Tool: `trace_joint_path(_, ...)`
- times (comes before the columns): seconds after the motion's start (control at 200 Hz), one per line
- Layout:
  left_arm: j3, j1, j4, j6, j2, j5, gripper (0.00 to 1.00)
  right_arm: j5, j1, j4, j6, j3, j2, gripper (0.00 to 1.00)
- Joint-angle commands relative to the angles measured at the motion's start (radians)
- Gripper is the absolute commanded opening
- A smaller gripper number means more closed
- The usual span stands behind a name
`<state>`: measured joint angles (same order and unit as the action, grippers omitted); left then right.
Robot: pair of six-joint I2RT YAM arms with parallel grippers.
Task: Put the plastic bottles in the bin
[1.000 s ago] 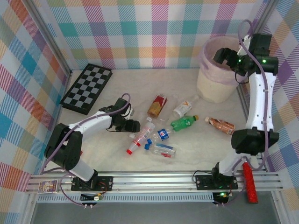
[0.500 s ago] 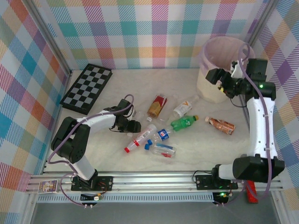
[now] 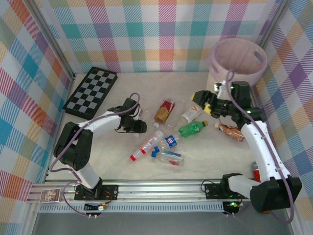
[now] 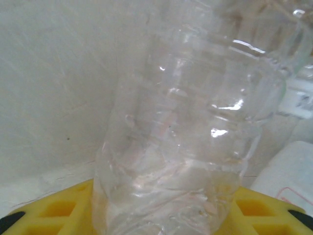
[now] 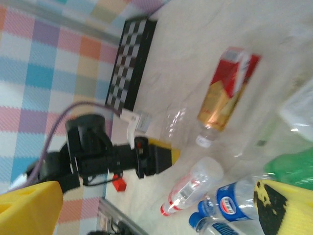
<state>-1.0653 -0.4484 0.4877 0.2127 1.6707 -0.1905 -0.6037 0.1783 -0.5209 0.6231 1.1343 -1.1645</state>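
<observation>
My left gripper covers the other end, so my right gripper will move across over the red-and-gold bottle to the loose end of the clear unlabelled bottle (image 3: 145,112) (image 5: 177,115).
My left gripper (image 3: 141,126) lies low on the table left of the bottle pile. Its yellow fingers (image 4: 58,213) press both sides of a clear unlabelled bottle (image 4: 195,122), so it is shut on that bottle. My right gripper (image 3: 204,102) hangs open and empty above the white-labelled bottle (image 3: 191,114). Loose on the table lie a red-and-gold bottle (image 3: 165,110), a green one (image 3: 193,129), a blue-labelled one (image 3: 168,141), a red-capped clear one (image 3: 145,147) and a brown one (image 3: 231,131). The cream bin (image 3: 215,61) with its pink liner stands at the back right.
A checkerboard (image 3: 91,92) lies at the back left. A red stick (image 3: 254,169) peeks out beside the right arm near the front rail. Checked walls close in the back and both sides. Another bottle (image 3: 168,157) lies nearest the rail.
My right arm has swung from over the bin down and left to above the bottles, staying open. My left gripper has closed in on the clear bottle.
</observation>
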Motion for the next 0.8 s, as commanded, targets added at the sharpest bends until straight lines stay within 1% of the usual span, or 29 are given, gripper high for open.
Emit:
trace_joint_path(0.0,-0.08,0.009,0.092,-0.041,-0.088,-0.056,0.43,0.027,0.117,0.145,0.043,-0.035,-0.068,1.0)
trace_joint_path(0.06,-0.098,0.008,0.081,-0.021,-0.112,-0.165,0.43,0.053,0.179,0.206,0.049,-0.04,-0.112,1.0)
trace_joint_path(0.13,-0.1,0.007,0.029,0.04,-0.13,-0.3,0.43,0.08,0.229,0.278,0.07,-0.039,-0.169,1.0)
trace_joint_path(0.165,-0.096,0.005,0.004,0.068,-0.14,-0.347,0.43,0.095,0.246,0.306,0.085,-0.038,-0.199,0.99)
trace_joint_path(0.22,-0.088,-0.003,-0.037,0.108,-0.157,-0.382,0.43,0.092,0.266,0.354,0.105,-0.032,-0.243,0.98)
trace_joint_path(0.355,-0.068,-0.041,-0.11,0.149,-0.177,-0.441,0.43,0.075,0.303,0.436,0.112,0.002,-0.329,0.96)
trace_joint_path(0.42,-0.054,-0.056,-0.142,0.176,-0.179,-0.455,0.42,0.078,0.308,0.439,0.109,0.017,-0.363,0.9)
trace_joint_path(0.515,-0.033,-0.075,-0.189,0.209,-0.189,-0.467,0.41,0.096,0.308,0.464,0.11,0.013,-0.395,0.86)
trace_joint_path(0.705,-0.037,-0.098,-0.201,0.215,-0.169,-0.48,0.4,0.082,0.308,0.479,0.102,0.04,-0.444,0.75)
trace_joint_path(0.795,-0.049,-0.112,-0.202,0.217,-0.152,-0.49,0.4,0.082,0.308,0.476,0.108,0.046,-0.453,0.72)
